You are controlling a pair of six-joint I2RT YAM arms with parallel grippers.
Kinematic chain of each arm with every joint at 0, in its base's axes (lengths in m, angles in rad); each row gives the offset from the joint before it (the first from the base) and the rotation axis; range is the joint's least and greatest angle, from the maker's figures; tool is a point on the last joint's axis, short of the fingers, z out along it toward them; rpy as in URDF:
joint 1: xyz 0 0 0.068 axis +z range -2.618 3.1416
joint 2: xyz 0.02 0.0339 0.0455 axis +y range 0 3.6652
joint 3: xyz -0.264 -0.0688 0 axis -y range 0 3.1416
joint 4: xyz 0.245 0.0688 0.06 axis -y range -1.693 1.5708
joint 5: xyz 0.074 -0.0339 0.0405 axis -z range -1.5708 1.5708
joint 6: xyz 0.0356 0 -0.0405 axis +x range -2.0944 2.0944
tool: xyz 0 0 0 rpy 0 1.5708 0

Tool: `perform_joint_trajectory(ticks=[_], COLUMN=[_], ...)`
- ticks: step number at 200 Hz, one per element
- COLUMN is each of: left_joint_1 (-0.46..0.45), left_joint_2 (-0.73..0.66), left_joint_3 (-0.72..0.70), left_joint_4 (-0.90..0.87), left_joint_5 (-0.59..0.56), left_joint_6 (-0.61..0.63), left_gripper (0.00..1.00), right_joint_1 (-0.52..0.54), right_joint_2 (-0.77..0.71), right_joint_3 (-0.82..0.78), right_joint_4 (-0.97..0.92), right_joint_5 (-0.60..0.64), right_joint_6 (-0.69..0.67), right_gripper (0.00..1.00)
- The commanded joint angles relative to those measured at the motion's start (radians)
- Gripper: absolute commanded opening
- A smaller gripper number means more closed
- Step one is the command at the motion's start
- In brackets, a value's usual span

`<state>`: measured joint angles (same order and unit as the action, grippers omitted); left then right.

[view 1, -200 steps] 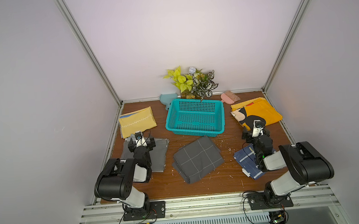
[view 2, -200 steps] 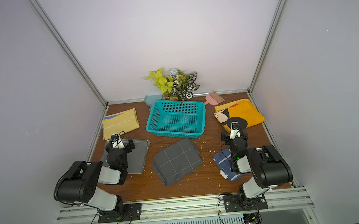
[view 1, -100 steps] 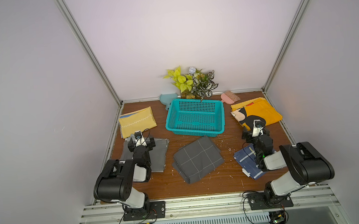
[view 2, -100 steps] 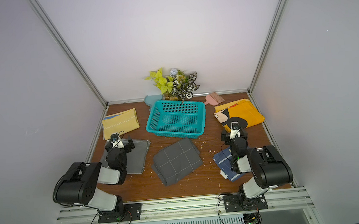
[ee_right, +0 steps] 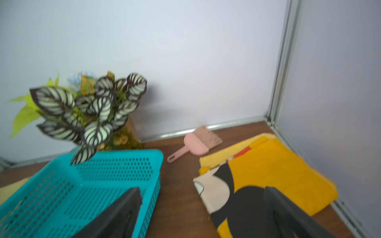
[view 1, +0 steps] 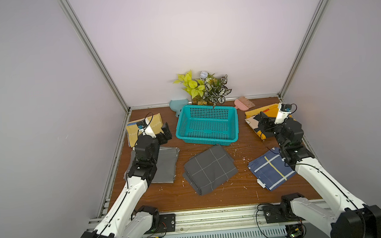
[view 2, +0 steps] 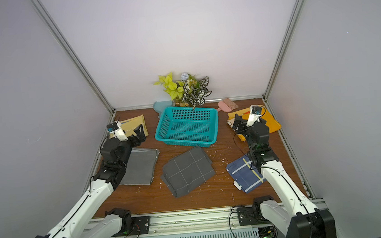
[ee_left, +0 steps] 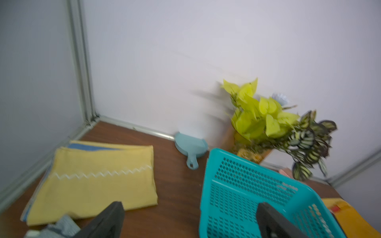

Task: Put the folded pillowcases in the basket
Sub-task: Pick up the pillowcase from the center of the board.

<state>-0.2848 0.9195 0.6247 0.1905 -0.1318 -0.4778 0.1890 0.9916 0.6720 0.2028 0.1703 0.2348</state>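
Note:
My left gripper comes back and down next, turning downward onto the pillowcase's edge by the plain grey cloth, as the pillowcase lies lower and nearer my base.
The folded pillowcase (view 1: 210,169) (view 2: 188,170), dark grey with thin white grid lines, lies flat on the wooden table just in front of the basket (view 1: 208,141) (view 2: 187,143). The teal lattice basket holds nothing. My left gripper (view 1: 165,132) (view 2: 140,132) hovers open left of the basket, above the table. In the left wrist view my left gripper (ee_left: 189,220) frames bare table and the basket's left side (ee_left: 237,185). My right gripper (view 1: 263,125) (view 2: 238,122) hovers open right of the basket. In the right wrist view my right gripper (ee_right: 203,208) spans a strip of table and part of the orange cloth, with the basket (ee_right: 115,162) beside one finger. Neither wrist view shows the pillowcase.
Other folded cloths lie around: plain grey (view 1: 165,166) under the left arm, navy striped (view 1: 270,171) under the right arm, yellow zigzag (ee_left: 99,177) at back left, orange patterned (ee_right: 278,171) at back right. A potted plant (view 1: 205,88), blue dustpan (view 1: 176,105) and pink brush (view 1: 243,102) line the back wall.
Both arms have risen from their folded low pose and stretched toward the back, so the grippers now sit beside the basket. The cloths and basket have not moved.

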Motion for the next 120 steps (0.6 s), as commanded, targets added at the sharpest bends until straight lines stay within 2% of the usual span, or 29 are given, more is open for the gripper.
perform_joint_trajectory(ticks=[1, 32, 50, 61, 93, 120], left_joint_1=[-0.132, -0.340, -0.475, -0.543, -0.619, -0.662], left_joint_2=[-0.054, -0.055, -0.019, 0.017, 0.096, 0.125], left_joint_3=[-0.011, -0.074, -0.105, -0.114, -0.166, -0.181], left_joint_4=[-0.304, -0.389, -0.396, -0.406, -0.358, -0.333], left_joint_5=[0.023, -0.034, -0.099, -0.133, -0.104, -0.109], left_joint_6=[-0.179, -0.351, -0.437, -0.488, -0.598, -0.641], left_gripper=[0.99, 0.99, 0.99, 0.99, 0.99, 0.99], right_joint_1=[0.098, 0.264, 0.295, 0.295, 0.312, 0.357], right_joint_2=[-0.010, -0.014, -0.008, 0.007, 0.120, 0.144], right_joint_3=[0.010, 0.012, -0.025, -0.046, -0.071, -0.093], right_joint_4=[-0.295, -0.385, -0.401, -0.405, -0.404, -0.359], right_joint_5=[-0.067, -0.041, -0.039, -0.081, -0.289, -0.285], right_joint_6=[0.080, 0.092, 0.115, 0.149, 0.187, 0.181], right_gripper=[1.00, 1.00, 0.99, 1.00, 0.99, 1.00])
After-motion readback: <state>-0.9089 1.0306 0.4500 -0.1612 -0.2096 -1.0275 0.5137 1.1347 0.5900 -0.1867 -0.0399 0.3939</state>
